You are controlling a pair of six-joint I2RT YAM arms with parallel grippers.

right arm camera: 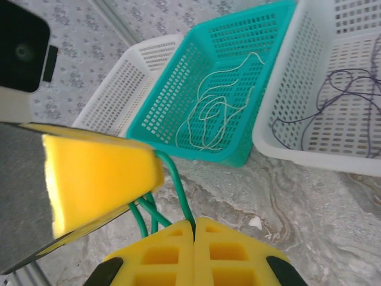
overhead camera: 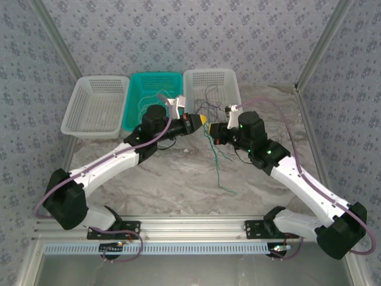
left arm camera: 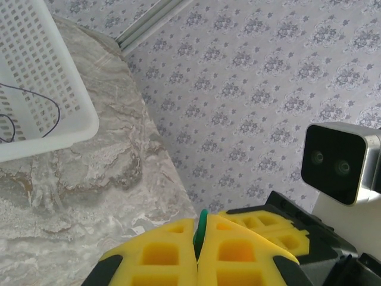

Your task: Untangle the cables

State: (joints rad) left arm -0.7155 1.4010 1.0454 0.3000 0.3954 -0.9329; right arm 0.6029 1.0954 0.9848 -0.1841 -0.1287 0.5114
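Observation:
The left gripper already holds the green cable, so the right gripper should next pull off sideways with its fingers still shut, away from the left gripper's yellow fingers, and only then open.
Both grippers meet above the table in front of the baskets. My left gripper [overhead camera: 201, 121] is shut on the green cable [left arm camera: 202, 221], which pokes out between its yellow pads. My right gripper [overhead camera: 212, 128] is shut on the same green cable [right arm camera: 181, 187] a short way along it. From the two grippers the green cable [overhead camera: 219, 164] hangs down and trails over the table toward the near side. A pale whitish cable [right arm camera: 215, 113] lies coiled in the teal basket [overhead camera: 138, 110]. A dark purple-black cable [right arm camera: 342, 95] lies in the white basket [overhead camera: 233, 95] at the right.
Three baskets stand in a row at the back of the marble table [overhead camera: 178, 179]. The left white basket [overhead camera: 76, 113] holds nothing. Patterned walls close in the back and sides. The right wrist's camera housing [left arm camera: 339, 161] sits close beside my left fingers.

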